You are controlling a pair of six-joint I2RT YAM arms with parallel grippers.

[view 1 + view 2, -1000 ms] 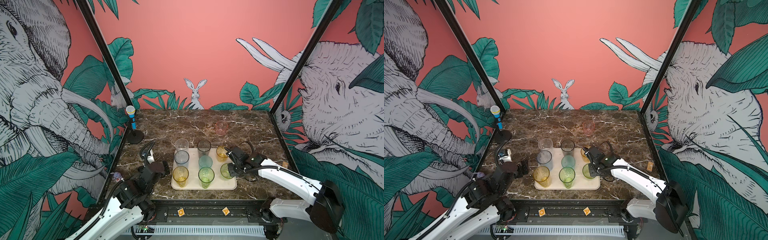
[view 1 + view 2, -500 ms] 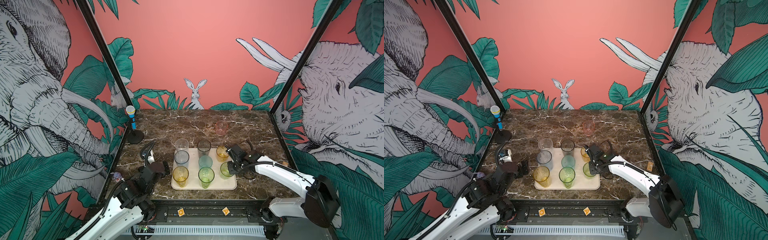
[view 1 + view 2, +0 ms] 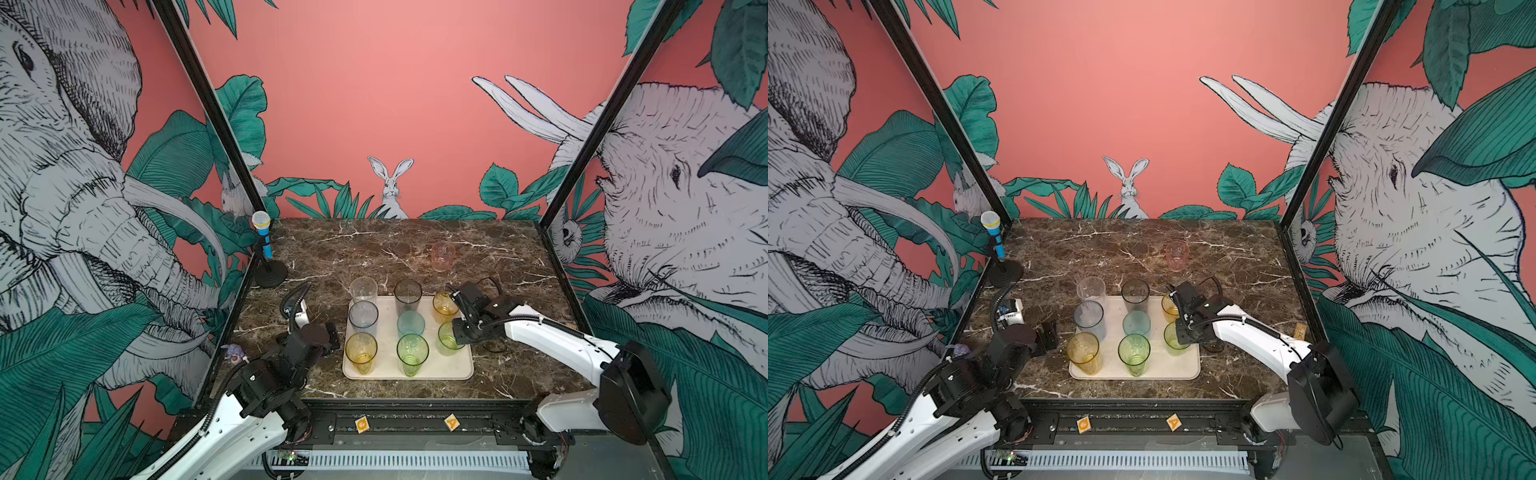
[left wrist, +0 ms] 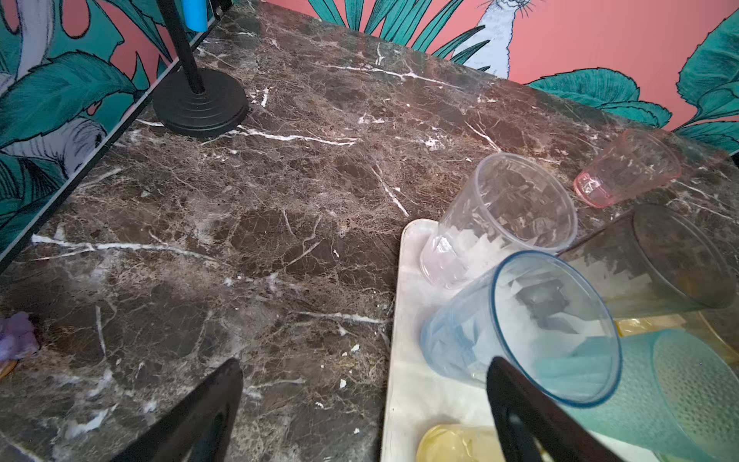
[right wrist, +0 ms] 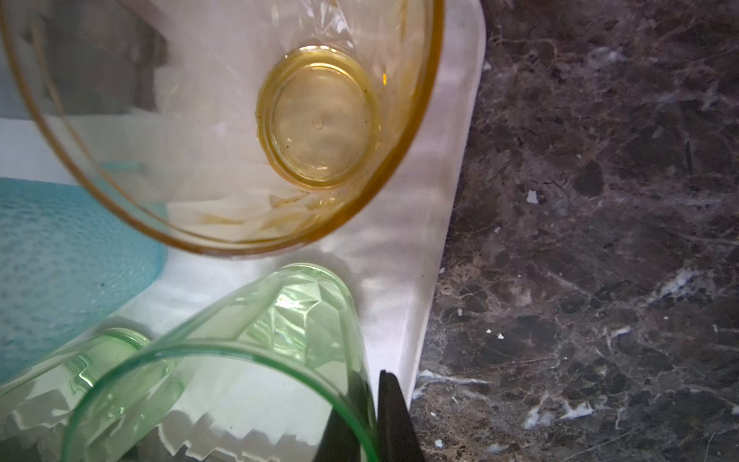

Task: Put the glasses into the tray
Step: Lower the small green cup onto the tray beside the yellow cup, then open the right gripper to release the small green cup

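My right gripper will move a little outward toward a bare part of the tray [image 5: 360, 245] and let go of the short green glass's rim, because that bare part is between the short green and amber glasses.
The cream tray [image 3: 455, 368] [image 3: 1183, 368] holds several glasses, among them clear [image 3: 363, 289], smoky grey [image 3: 407, 295], blue-grey [image 4: 520, 328], teal [image 3: 410, 324], yellow [image 3: 360, 351] and tall green [image 3: 412, 353] ones and a short amber one [image 5: 320, 120]. My right gripper [image 3: 457, 336] [image 5: 372, 384] is shut on the rim of the short green glass [image 3: 448, 340] [image 5: 280, 320] at the tray's right side, one finger inside the wall and one outside. A pink glass [image 3: 443, 255] [image 4: 628, 168] stands alone on the marble behind the tray. My left gripper [image 3: 330, 332] [image 4: 364, 368] hangs open at the tray's left edge, holding nothing.
A blue-and-yellow toy microphone [image 3: 262, 232] on a black round stand [image 4: 200, 104] occupies the back left corner. A small purple object [image 3: 235, 353] lies by the left wall. Black frame posts and printed walls close in the marble table [image 3: 374, 245] on three sides.
The right arm's elbow has swung slightly leftward while its gripper stays shut on the short green glass. The left arm has not moved.
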